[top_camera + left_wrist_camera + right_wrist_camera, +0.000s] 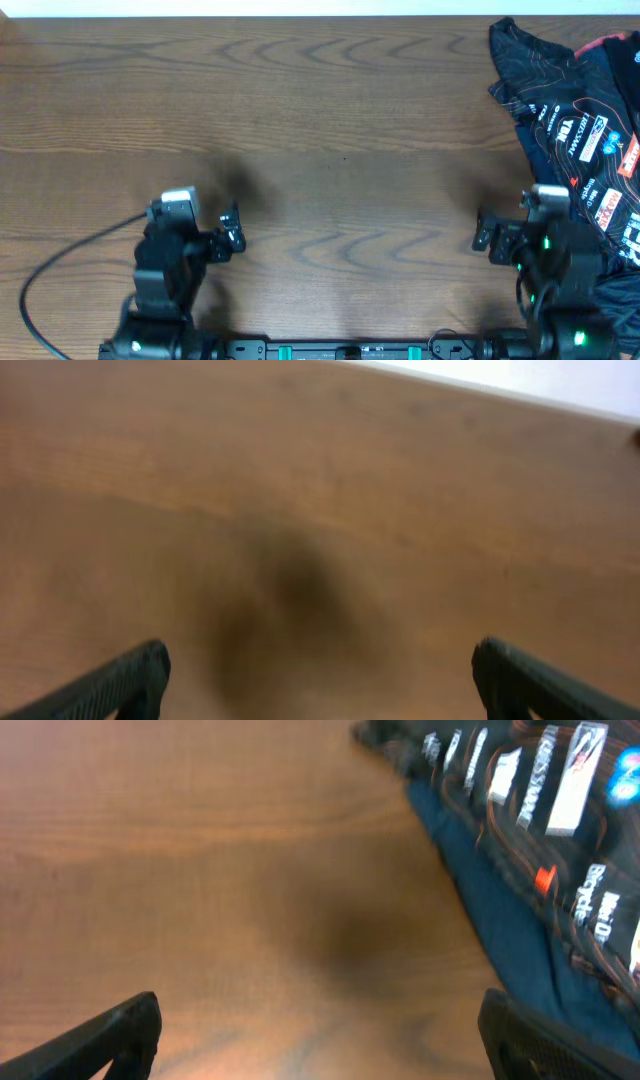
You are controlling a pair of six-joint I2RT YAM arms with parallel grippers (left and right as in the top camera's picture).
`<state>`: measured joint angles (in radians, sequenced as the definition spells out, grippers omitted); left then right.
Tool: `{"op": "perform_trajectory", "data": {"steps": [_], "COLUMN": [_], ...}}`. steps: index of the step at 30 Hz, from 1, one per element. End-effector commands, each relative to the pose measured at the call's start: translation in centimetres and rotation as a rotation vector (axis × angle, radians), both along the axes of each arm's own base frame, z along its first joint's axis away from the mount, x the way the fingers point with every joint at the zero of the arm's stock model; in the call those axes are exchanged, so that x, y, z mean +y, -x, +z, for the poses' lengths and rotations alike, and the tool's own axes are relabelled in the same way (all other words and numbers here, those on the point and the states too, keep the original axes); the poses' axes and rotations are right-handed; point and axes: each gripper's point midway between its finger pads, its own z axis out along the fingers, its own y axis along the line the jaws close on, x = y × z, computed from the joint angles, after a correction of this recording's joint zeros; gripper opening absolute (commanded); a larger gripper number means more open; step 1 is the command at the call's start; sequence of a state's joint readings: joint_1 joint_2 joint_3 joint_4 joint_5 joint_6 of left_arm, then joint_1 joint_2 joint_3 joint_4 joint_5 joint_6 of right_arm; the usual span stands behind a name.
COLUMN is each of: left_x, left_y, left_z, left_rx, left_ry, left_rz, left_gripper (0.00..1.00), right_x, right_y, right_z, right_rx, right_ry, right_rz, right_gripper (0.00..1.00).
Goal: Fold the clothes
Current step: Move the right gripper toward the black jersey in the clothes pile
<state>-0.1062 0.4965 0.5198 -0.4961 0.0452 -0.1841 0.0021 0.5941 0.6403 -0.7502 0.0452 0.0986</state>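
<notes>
My right gripper moves back, to the right in the overhead view, and down onto the jersey's bunched near end (617, 293) next, because its open fingers have bare wood below.
A black jersey (575, 120) with fine orange-white lines and sponsor logos lies crumpled at the table's far right; a red bit (612, 44) shows at its top. In the right wrist view the jersey (560, 810) lies over a navy garment (520, 930) at upper right. My right gripper (487, 232) is open and empty over bare wood just left of the clothes; its fingers (320, 1030) are spread wide. My left gripper (232, 234) is open and empty over bare wood at the front left; its fingers (320, 675) are spread wide.
The wooden table (320, 120) spans the view, with a white strip beyond its far edge (250, 8). A black cable (60, 265) loops from the left arm toward the front left corner.
</notes>
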Motion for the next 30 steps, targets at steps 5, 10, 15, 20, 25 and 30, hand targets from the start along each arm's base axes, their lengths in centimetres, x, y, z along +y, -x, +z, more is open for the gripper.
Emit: {"op": "perform_trajectory", "data": {"steps": [5,10,15,20,25,30], "left_x": [-0.6,-0.9,-0.9,-0.9,-0.9,-0.9], "left_y": [-1.2,-1.4,-1.1,-1.0,-1.0,-1.0], "left_z": [1.7,1.0,0.7,0.6,0.6,0.6], "left_rx": [0.177,0.211,0.229,0.236,0.236,0.236], "left_ry": [0.009,0.018,0.017,0.016,0.016,0.016], "left_rz": [-0.016,-0.031,-0.03,-0.03,-0.031,-0.031], "left_gripper": [0.98,0.98,0.98,0.98,0.98,0.98], "right_x": [-1.2,-12.1,-18.2,-22.2,-24.0,-25.2], "right_y": [-2.6,1.5,5.1,8.3,10.8,11.4], "right_z": [2.4,2.0,0.1,-3.3,-7.1,-10.3], "right_rx": [0.166,0.179,0.275,0.38,0.498,0.554], "right_ry": [-0.012,0.096,0.103,-0.029,-0.161,-0.265], "right_rz": [-0.085,-0.851,-1.147,-1.352,-1.464,-1.508], "right_gripper": [0.99,0.99,0.99,0.99,0.97,0.98]}}
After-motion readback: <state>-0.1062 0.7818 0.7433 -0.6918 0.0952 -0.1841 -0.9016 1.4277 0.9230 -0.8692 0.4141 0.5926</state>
